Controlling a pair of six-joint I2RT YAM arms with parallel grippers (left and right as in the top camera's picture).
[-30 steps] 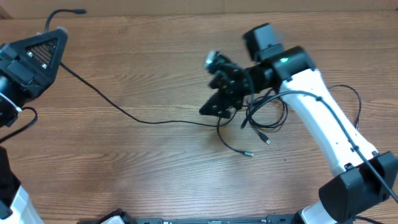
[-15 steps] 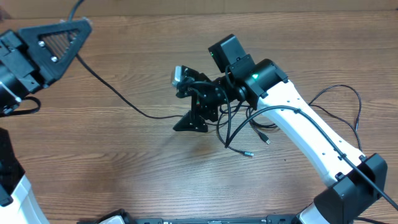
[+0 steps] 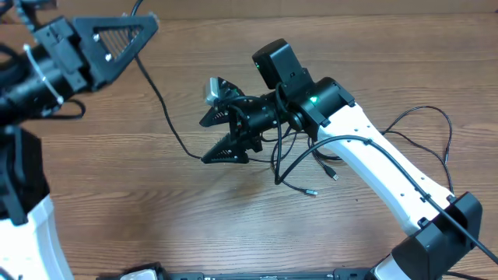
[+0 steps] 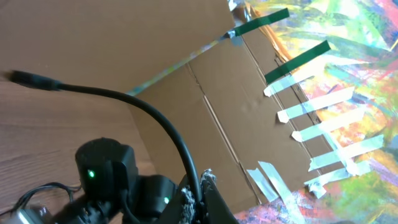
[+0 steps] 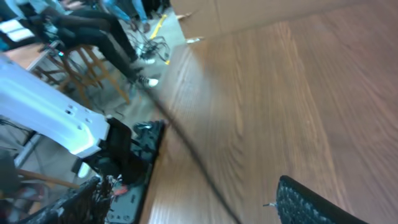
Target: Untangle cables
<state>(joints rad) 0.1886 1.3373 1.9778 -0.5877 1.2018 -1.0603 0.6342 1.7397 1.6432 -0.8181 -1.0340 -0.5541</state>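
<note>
I need to move my left gripper to the right in the overhead view, toward the fingers of the open right gripper, and let go of the cable, because the cable runs between those fingers.
One thin black cable [image 3: 165, 117] runs from my left gripper [image 3: 145, 28] at the top left down across the table to my right gripper [image 3: 210, 138]. The left gripper [image 4: 200, 194] is shut on that cable [image 4: 149, 112], whose plug end [image 4: 28, 79] sticks out past it. My right gripper [image 5: 186, 214] is open, its fingers [image 5: 311, 202] wide apart, and the blurred cable [image 5: 193, 155] passes between them untouched. More cables [image 3: 311, 159] lie looped under the right arm, with small plug ends [image 3: 311, 192] on the wood.
Another thin loop [image 3: 436, 120] lies at the right beside the white right arm [image 3: 381, 179]. A cardboard wall [image 4: 186, 74] with tape strips stands behind the table. The table's front edge and a black base [image 5: 134, 149] show in the right wrist view.
My left gripper has swung up and to the right, pulling the cable with it. My right gripper has moved left along the cable, away from the tangle, with its fingers still apart.
</note>
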